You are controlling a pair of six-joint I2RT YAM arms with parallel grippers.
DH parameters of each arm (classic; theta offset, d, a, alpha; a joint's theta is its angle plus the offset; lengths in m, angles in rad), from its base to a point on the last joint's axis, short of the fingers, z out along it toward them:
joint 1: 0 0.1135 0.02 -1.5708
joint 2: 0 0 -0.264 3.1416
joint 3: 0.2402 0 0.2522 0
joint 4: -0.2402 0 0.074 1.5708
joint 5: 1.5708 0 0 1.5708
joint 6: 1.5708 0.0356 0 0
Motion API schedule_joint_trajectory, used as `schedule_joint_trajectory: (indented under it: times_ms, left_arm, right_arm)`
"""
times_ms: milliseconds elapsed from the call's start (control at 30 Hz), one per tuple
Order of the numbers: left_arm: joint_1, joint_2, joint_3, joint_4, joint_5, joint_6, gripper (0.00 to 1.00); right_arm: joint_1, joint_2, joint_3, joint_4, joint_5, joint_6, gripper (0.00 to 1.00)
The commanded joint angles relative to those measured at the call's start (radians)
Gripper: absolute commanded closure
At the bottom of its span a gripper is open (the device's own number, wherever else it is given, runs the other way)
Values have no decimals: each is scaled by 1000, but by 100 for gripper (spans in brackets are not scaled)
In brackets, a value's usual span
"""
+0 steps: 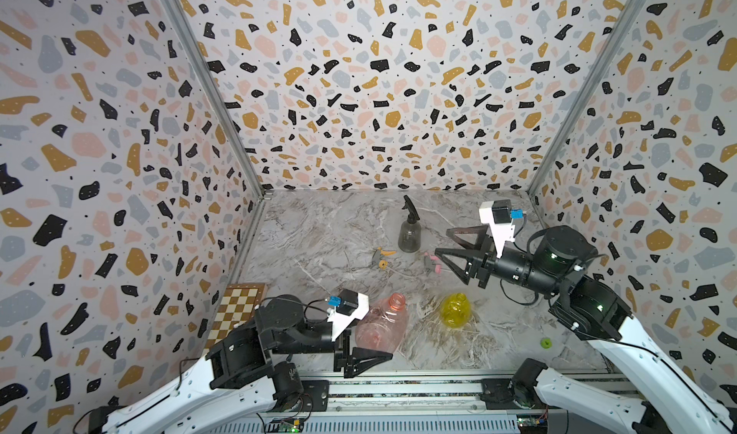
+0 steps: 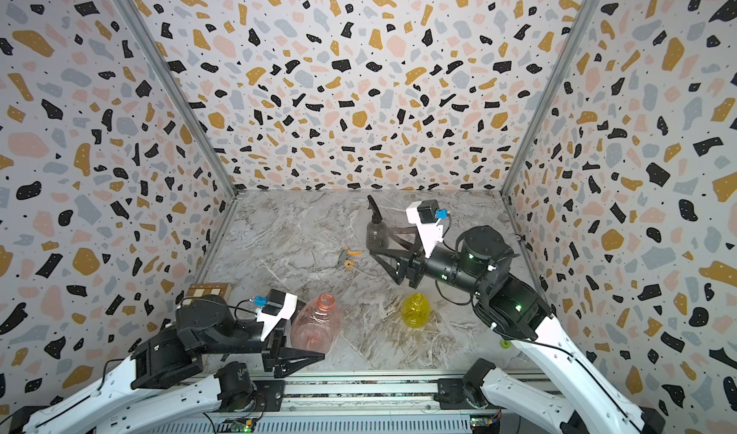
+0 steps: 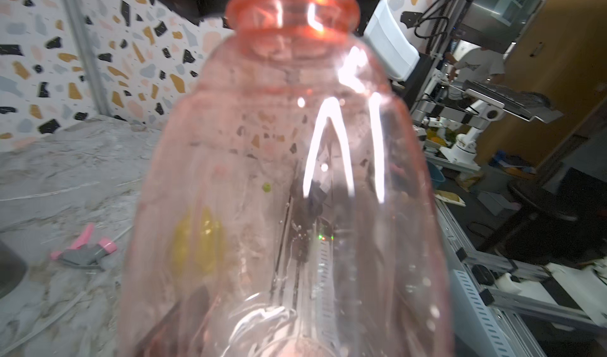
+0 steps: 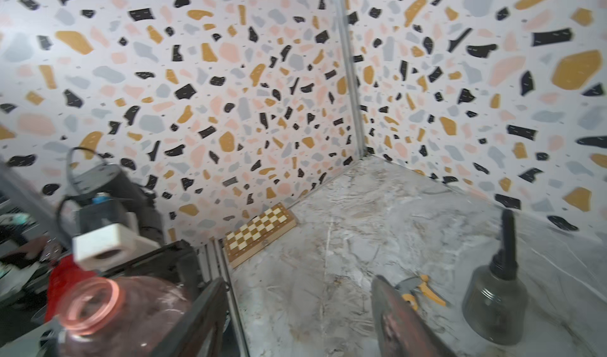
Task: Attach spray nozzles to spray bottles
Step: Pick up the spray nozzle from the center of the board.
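The robot's right gripper needs to swing across next, tip its fingers down and lower them, because the loose nozzle's orange collar (image 1: pixel 382 264) (image 4: pixel 411 302) is on the tabletop below it, toward the chessboard.
The pink spray bottle (image 1: pixel 385 320) has no nozzle; its open neck tilts up and away from me. My left gripper (image 1: pixel 369 348) is shut on its lower body, and the bottle fills the left wrist view (image 3: pixel 262 174). The yellow bottle (image 1: pixel 456 310) stands open-necked at front centre. Farther back, the dark grey bottle (image 1: pixel 408 234) stands upright with the black nozzle (image 1: pixel 410 208) on its neck. A grey-and-orange nozzle (image 1: pixel 381 256) and a grey-and-pink nozzle (image 1: pixel 430 262) lie loose on the table. My right gripper (image 1: pixel 442 240) hangs open and empty beside the grey bottle, above the pink nozzle.
A folded chessboard (image 1: pixel 235 312) lies against the left wall by my left arm. A small green object (image 1: pixel 545 343) sits near the front right, under my right arm. Patterned walls close in three sides of the marble table (image 1: pixel 319 228).
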State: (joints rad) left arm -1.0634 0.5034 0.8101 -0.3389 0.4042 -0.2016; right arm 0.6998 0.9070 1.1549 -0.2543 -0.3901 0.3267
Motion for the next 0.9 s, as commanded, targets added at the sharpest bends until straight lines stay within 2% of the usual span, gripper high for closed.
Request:
schedule_joint_trajectory:
  times_ms: [0, 133, 200, 267, 567, 700, 867]
  left_arm:
    - [-3, -59, 59, -23, -190, 7, 100]
    - [-3, -98, 88, -52, -257, 4, 100]
    - [-3, -104, 100, -64, -257, 8, 100]
    - [-3, -108, 106, -73, -259, 11, 100]
    - [-3, -143, 116, -113, -294, 13, 100]
    - [-3, -169, 112, -126, -303, 14, 100]
    - [-3, -188, 112, -144, -307, 13, 100]
  right_arm:
    - [-30, 115, -123, 7, 10, 13, 30]
    - [-2, 332, -164, 48, 37, -27, 30]
    - [38, 441, -138, 54, 113, -52, 30]
    - [60, 557, -87, 60, 132, -73, 30]
    - [94, 1046, 329, -123, 329, -148, 34]
    - [101, 1195, 504, -229, 432, -192, 40]
    - [104, 1315, 664, -335, 483, -245, 39]
